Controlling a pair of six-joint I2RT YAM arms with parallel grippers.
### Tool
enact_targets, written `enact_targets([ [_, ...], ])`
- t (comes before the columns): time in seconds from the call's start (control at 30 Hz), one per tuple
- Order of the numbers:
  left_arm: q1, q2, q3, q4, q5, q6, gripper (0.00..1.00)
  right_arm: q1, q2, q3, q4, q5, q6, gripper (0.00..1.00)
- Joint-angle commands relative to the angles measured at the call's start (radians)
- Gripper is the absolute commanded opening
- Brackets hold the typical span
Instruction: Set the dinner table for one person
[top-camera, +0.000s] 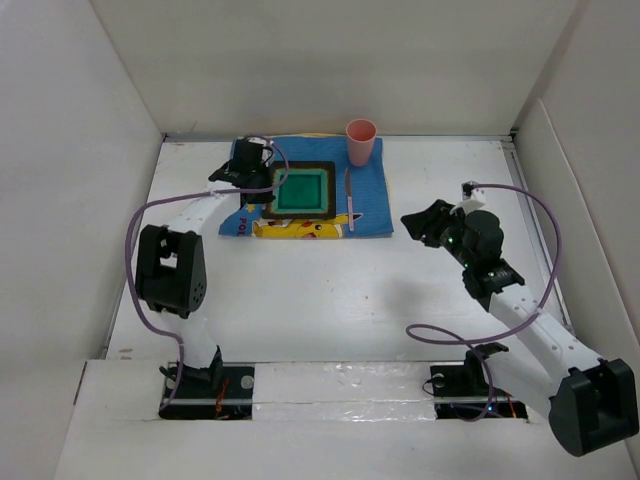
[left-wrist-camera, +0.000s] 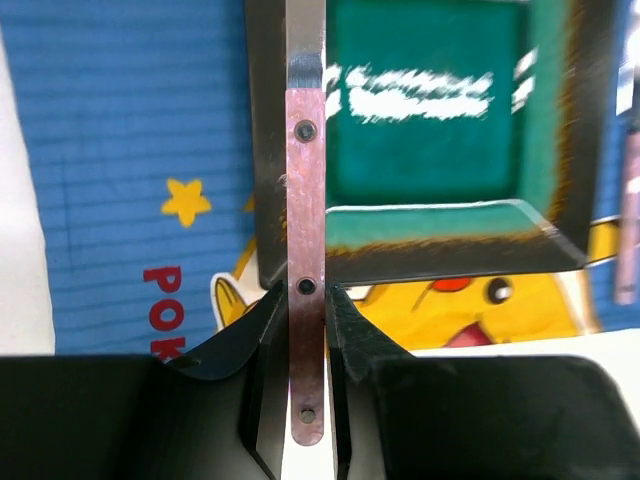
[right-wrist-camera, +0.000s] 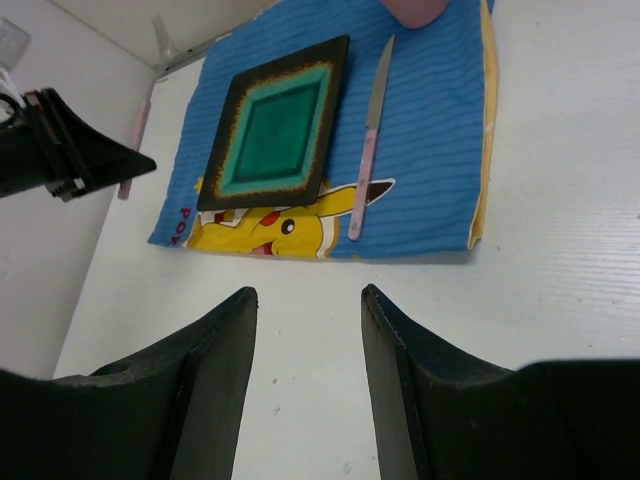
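The pink handle (left-wrist-camera: 305, 200) moves off the plate's black rim with my left gripper next, then goes down onto the blue mat by the yellow star.
On the white dinner table (top-camera: 330, 290) lies a blue cartoon placemat (top-camera: 372, 215) with a square green plate (top-camera: 302, 190) rimmed in black. A pink-handled knife (top-camera: 350, 200) lies right of the plate, and a pink cup (top-camera: 361, 141) stands at the mat's far right corner. My left gripper (left-wrist-camera: 306, 295) is shut on the riveted pink handle (left-wrist-camera: 305, 200) of another utensil, held lengthwise over the plate's (left-wrist-camera: 430, 130) left edge; its head runs out of view. My right gripper (right-wrist-camera: 308, 292) hangs open and empty over bare table, right of the mat (right-wrist-camera: 430, 130).
White walls enclose the table on the left, back and right. The left arm's purple cable (top-camera: 135, 230) loops beside the mat. The right arm (top-camera: 520, 310) stretches along the right side, with its own cable (top-camera: 545, 240) arching over it.
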Motion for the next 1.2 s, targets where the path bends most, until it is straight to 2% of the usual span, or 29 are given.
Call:
enact_targets([
  [0.0, 0.033, 0.026, 0.068, -0.030, 0.059, 0.073, 0.00, -0.008, 0.011, -0.003, 0.009, -0.016, -0.022, 0.51],
  [0.3, 0.132, 0.137, 0.114, -0.085, 0.113, 0.096, 0.00, -0.017, 0.051, 0.002, 0.017, -0.034, -0.023, 0.51],
  [0.87, 0.132, 0.309, 0.247, -0.152, 0.035, 0.039, 0.00, -0.017, 0.077, 0.005, 0.032, -0.059, -0.022, 0.51],
  [0.93, 0.132, 0.315, 0.252, -0.149, -0.014, 0.033, 0.00, -0.017, 0.079, 0.005, 0.031, -0.065, -0.022, 0.51],
  [1.17, 0.141, 0.356, 0.247, -0.155, -0.034, 0.028, 0.00, -0.017, 0.085, 0.005, 0.031, -0.057, -0.022, 0.51],
])
